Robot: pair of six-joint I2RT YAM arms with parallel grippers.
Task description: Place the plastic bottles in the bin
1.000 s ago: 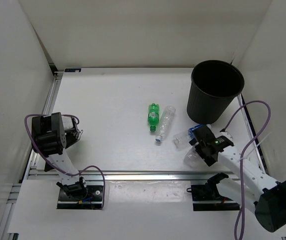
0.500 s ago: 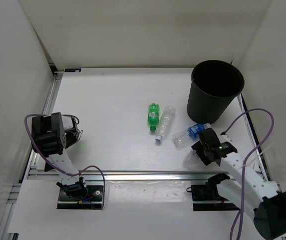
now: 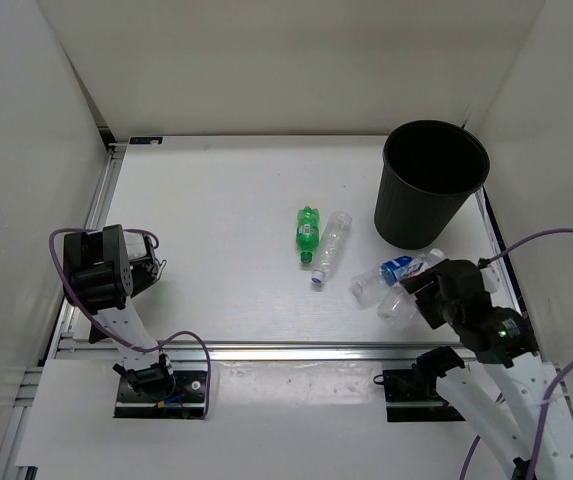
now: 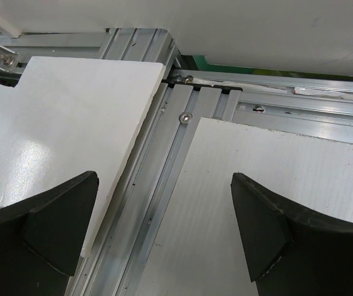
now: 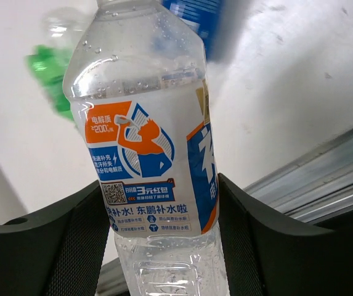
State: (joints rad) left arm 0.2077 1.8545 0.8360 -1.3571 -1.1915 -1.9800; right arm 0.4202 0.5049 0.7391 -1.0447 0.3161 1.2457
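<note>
The black bin's opening (image 3: 436,158) is farther outward and higher, so my right gripper will next lift the clear bottle up and outward past the bin's rim to let go of it.
My right gripper (image 5: 164,253) is shut on a clear plastic bottle (image 5: 148,148) with a blue and orange label, one black finger on each side of it. From above, that bottle (image 3: 397,305) sticks out left of the right gripper (image 3: 421,292), in front of the black bin (image 3: 431,185). A second blue-labelled bottle (image 3: 391,271) lies just behind it. The green bottle (image 3: 307,232) and a plain clear bottle (image 3: 332,244) lie side by side at mid-table. My left gripper (image 4: 164,228) is open with nothing in it at the table's left edge.
An aluminium rail (image 4: 164,179) and a white board (image 4: 59,123) run under the left gripper. White walls close in the table on three sides. The bin stands at the back right, close to the right wall.
The right gripper has shut on the labelled bottle and risen with it, shifting right. The other labelled bottle has moved slightly right. The left arm has not moved.
</note>
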